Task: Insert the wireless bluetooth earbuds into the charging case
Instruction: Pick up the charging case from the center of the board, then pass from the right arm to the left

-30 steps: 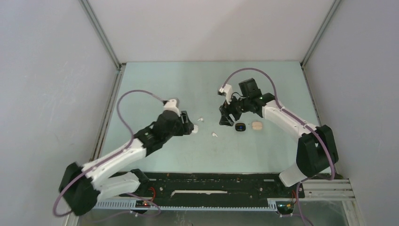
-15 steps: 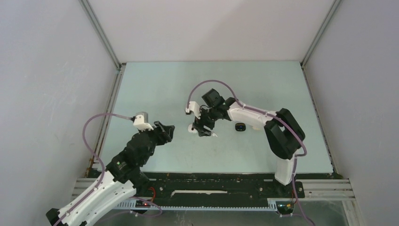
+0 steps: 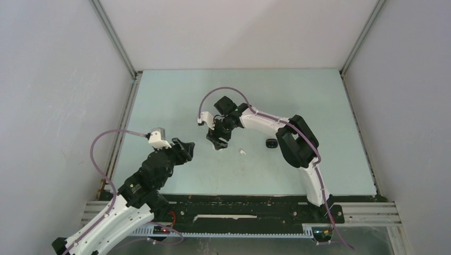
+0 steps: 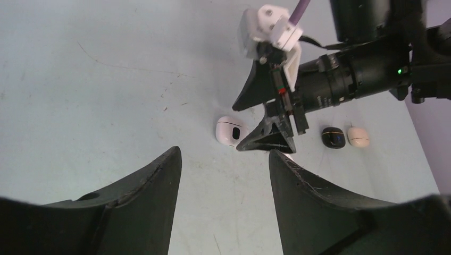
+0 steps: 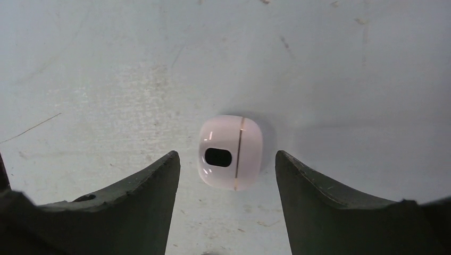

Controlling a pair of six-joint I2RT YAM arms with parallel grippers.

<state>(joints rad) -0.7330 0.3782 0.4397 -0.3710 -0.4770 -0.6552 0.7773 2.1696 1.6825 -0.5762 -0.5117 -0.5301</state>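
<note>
My left gripper should reach to the right in the top view to the white case and onto its sides, across the case's gold seam.
A white charging case with a gold seam and a dark oval window lies closed on the table. It also shows in the left wrist view and in the top view. My right gripper is open, its tips on either side of the case and apart from it. It hovers there in the top view. One white earbud lies to the right of it. My left gripper is open and empty, back at the near left.
A black case lies right of the earbud, also in the left wrist view with a beige case beside it. The right arm's elbow hides the beige case from above. Walls enclose the table.
My right gripper has swung left from beside the black and beige cases to over the white case. My left arm has pulled back from the white case toward the near left.
</note>
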